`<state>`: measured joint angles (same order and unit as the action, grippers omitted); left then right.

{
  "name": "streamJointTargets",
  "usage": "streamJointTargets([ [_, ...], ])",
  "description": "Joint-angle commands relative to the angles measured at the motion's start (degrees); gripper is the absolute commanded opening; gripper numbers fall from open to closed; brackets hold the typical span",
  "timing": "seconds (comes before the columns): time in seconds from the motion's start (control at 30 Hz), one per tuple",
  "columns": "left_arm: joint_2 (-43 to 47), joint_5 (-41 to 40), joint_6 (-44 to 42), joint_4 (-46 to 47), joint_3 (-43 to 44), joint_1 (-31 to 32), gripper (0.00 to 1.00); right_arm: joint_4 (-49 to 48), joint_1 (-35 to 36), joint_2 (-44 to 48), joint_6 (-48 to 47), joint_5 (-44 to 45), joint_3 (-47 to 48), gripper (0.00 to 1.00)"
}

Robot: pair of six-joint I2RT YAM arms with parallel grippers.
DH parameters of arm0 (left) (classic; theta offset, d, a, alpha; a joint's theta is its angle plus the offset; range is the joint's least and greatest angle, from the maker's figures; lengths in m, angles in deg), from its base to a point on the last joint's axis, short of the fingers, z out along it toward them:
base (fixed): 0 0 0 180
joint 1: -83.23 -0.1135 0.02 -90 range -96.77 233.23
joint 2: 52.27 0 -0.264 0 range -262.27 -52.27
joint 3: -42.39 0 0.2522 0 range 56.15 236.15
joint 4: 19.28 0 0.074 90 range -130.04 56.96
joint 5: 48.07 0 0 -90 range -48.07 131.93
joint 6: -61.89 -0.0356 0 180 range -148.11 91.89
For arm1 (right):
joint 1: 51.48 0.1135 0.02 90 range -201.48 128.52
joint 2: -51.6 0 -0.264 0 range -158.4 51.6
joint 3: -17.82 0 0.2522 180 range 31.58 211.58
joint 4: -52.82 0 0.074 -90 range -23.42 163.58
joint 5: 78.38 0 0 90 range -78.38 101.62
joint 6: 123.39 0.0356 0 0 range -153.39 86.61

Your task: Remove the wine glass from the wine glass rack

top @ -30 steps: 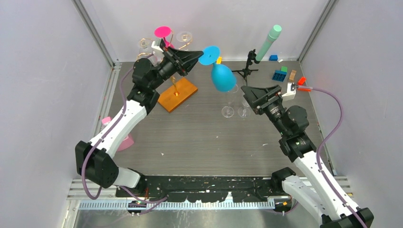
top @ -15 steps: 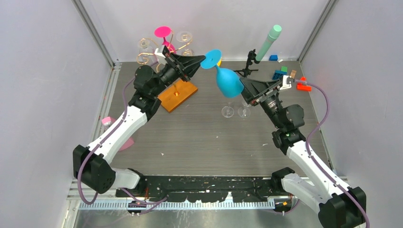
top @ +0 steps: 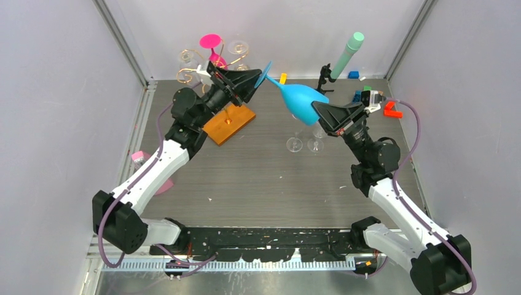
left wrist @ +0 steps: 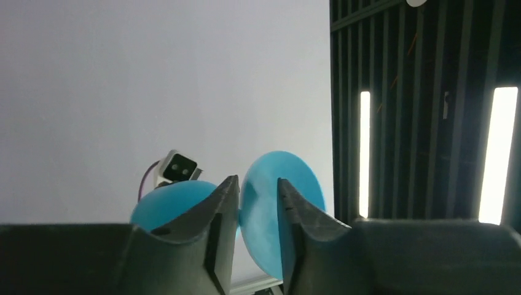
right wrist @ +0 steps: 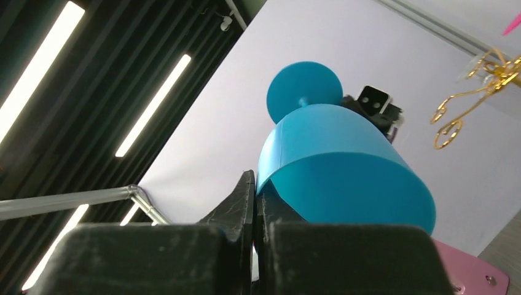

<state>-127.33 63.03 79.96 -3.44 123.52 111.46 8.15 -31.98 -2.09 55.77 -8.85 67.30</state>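
Note:
The right gripper moves away from the left gripper, turns fingers-down and lowers beside the clear glasses next, since the blue glass hangs tipped sideways.
The blue wine glass hangs in the air between my two arms, tipped sideways with its foot toward the left. My right gripper is shut on the rim of its bowl, one finger inside and one outside. My left gripper is open, jaws apart on either side of the foot. The wine glass rack, gold wire on an orange base, stands behind the left arm. It carries a pink glass and clear glasses.
Two clear glasses stand on the table under the blue one. A black tripod stand holds a green tube at the back. Toy blocks lie back right, a pink stand at the left edge.
My right gripper moved in and shut on the bowl's rim. The glass tipped from hanging bowl-down to lying sideways. My left jaws opened off the foot.

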Motion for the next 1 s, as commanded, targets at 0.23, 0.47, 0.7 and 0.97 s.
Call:
streamJointTargets([
  [0.23, 12.1, -6.7, -22.8, -10.4, -3.9, 0.1, 0.87, 22.1, 0.1, 8.1, -13.9, 1.1, 6.9, 0.0],
  [0.47, 18.5, -7.1, -44.8, -25.1, -3.3, -3.2, 1.0, 54.2, 0.1, 13.9, -34.3, 10.0, 18.9, 0.0],
  [0.7, 17.8, -14.6, -83.5, -60.1, 18.1, -3.4, 1.0, 89.0, 0.1, 9.5, -51.7, 25.3, 35.1, 0.0],
  [0.97, 19.9, -25.3, -92.6, -66.7, 17.6, -3.4, 1.0, 106.8, 0.1, 1.6, -57.7, 44.7, 42.7, 0.0],
])
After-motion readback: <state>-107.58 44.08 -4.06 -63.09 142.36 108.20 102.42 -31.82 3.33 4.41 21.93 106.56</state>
